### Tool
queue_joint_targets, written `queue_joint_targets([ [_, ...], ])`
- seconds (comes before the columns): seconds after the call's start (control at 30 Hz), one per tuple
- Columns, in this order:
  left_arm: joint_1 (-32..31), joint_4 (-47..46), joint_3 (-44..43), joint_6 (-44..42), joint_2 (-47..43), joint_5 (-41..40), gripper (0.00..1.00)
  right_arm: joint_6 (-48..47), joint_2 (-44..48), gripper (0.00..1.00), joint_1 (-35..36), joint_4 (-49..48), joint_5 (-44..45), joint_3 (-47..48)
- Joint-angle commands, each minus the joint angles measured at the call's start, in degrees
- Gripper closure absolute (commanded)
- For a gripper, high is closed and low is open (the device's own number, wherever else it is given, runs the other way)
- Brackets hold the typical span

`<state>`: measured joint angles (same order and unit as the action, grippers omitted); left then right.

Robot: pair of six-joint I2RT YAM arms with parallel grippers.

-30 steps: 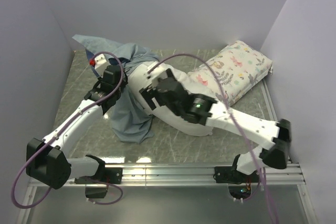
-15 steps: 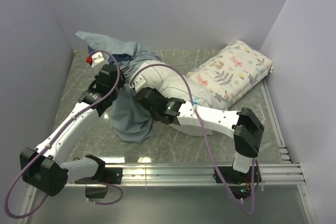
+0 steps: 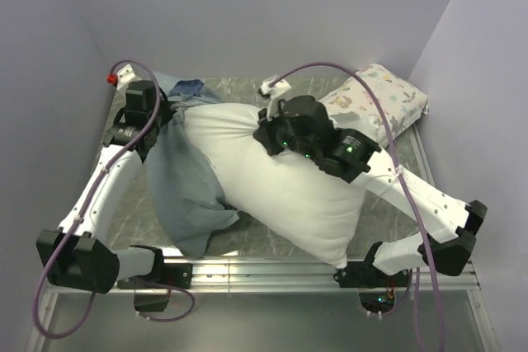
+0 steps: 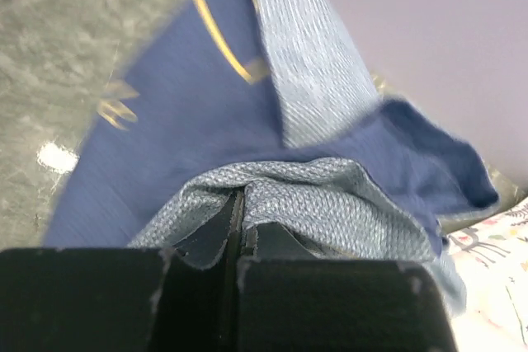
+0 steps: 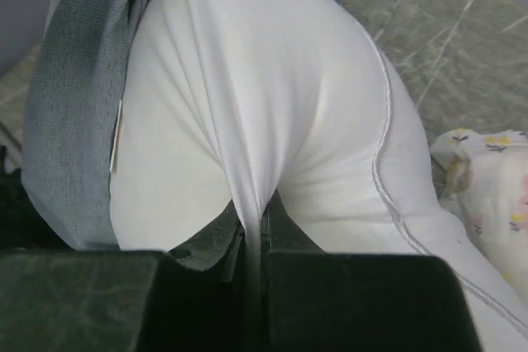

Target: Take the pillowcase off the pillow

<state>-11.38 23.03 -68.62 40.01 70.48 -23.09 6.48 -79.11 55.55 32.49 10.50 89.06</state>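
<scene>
I will next use my right gripper to pull the pinched fold toward the floral-print pillow and let go of it, because the pillowcase is still around one end of the white pillow.
The white pillow lies across the middle of the table, most of it out of the grey-blue pillowcase, which still wraps its left end. My right gripper is shut on a pinched fold of the pillow near its far edge; in the right wrist view the white cloth runs between the jaws of that gripper. My left gripper is at the far left, shut on the pillowcase's woven cloth. The left wrist view shows the gripper below the darker blue inner flap.
A smaller floral-print pillow lies at the far right against the wall, seen also as the floral pillow in the right wrist view. Walls close in the left, back and right. A metal rail runs along the near edge.
My right gripper has shut on the pillow and hauled it up and to the right. My left arm has pulled the pillowcase back to the far left, baring much more of the pillow.
</scene>
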Motion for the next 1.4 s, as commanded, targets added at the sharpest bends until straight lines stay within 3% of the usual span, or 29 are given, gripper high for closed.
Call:
queue_joint_targets([
  [0.0, 10.0, -1.6, -1.7, 0.2, 3.6, 2.2, 1.0, 7.1, 7.9, 1.0, -6.7, -3.4, -3.9, -3.6],
  [0.17, 11.2, -3.2, -5.1, -0.8, 9.4, 8.0, 0.98, 12.7, 10.4, 1.0, -8.4, -8.6, -1.7, -17.2],
  [0.2, 11.2, -4.6, -4.9, -1.2, 9.6, 13.5, 0.96, 14.0, 10.4, 1.0, -8.5, -9.9, -1.3, -19.1],
  [0.3, 10.7, -9.1, -5.1, -2.5, 9.2, 22.5, 0.7, 17.1, 7.8, 1.0, -8.7, -13.9, -0.1, -24.6],
  [0.33, 8.2, -8.7, -5.7, -3.3, 9.0, 22.0, 0.5, 17.6, 6.8, 1.0, -8.8, -14.4, 0.3, -25.9],
  [0.4, 4.5, -5.5, -7.7, -6.1, 8.2, 18.9, 0.32, 18.7, 4.6, 1.0, -9.0, -15.2, 0.7, -26.5],
  [0.43, 0.3, -4.5, -7.7, -6.9, 6.7, 13.5, 0.23, 18.8, 4.1, 1.0, -9.0, -15.4, 1.5, -26.7],
  [0.6, -10.4, 0.0, -0.7, -6.4, -1.0, -1.7, 0.13, 18.5, 2.6, 1.0, -9.9, -16.0, 3.2, -26.1],
  [0.67, -15.5, 0.3, 3.0, -5.3, -5.3, -8.5, 0.01, 18.1, 1.7, 1.0, -10.8, -15.5, 3.4, -25.5],
  [0.7, -16.9, 0.9, 4.0, -4.7, -6.4, -10.8, 0.01, 17.9, 1.4, 1.0, -11.0, -15.5, 3.8, -25.3],
  [0.8, -19.6, 3.5, 8.2, -2.3, -9.8, -12.0, 0.01, 17.3, 1.1, 1.0, -11.7, -15.4, 3.4, -24.8],
  [1.1, -22.0, -6.3, 26.0, 2.4, -16.8, 2.4, 0.01, 16.1, 0.3, 1.0, -12.1, -14.9, 1.7, -23.0],
  [1.17, -21.9, -6.3, 27.2, 3.9, -16.3, 1.0, 0.05, 15.8, 0.5, 1.0, -12.1, -14.6, 1.5, -22.6],
  [1.2, -21.5, -5.3, 27.0, 4.5, -15.6, -2.4, 0.09, 15.7, 0.8, 1.0, -12.1, -14.5, 1.7, -22.7],
  [1.3, -17.7, -2.1, 25.0, 5.9, -12.0, -5.6, 0.45, 15.2, 2.4, 1.0, -12.3, -13.7, 2.0, -22.6],
  [1.33, -15.9, -2.0, 24.6, 6.1, -10.5, -5.6, 0.71, 14.9, 2.9, 1.0, -12.3, -13.6, 1.8, -22.4],
  [1.37, -13.7, -2.5, 24.5, 6.0, -10.0, -4.7, 0.83, 14.9, 4.1, 1.0, -12.6, -13.2, 1.5, -22.3],
])
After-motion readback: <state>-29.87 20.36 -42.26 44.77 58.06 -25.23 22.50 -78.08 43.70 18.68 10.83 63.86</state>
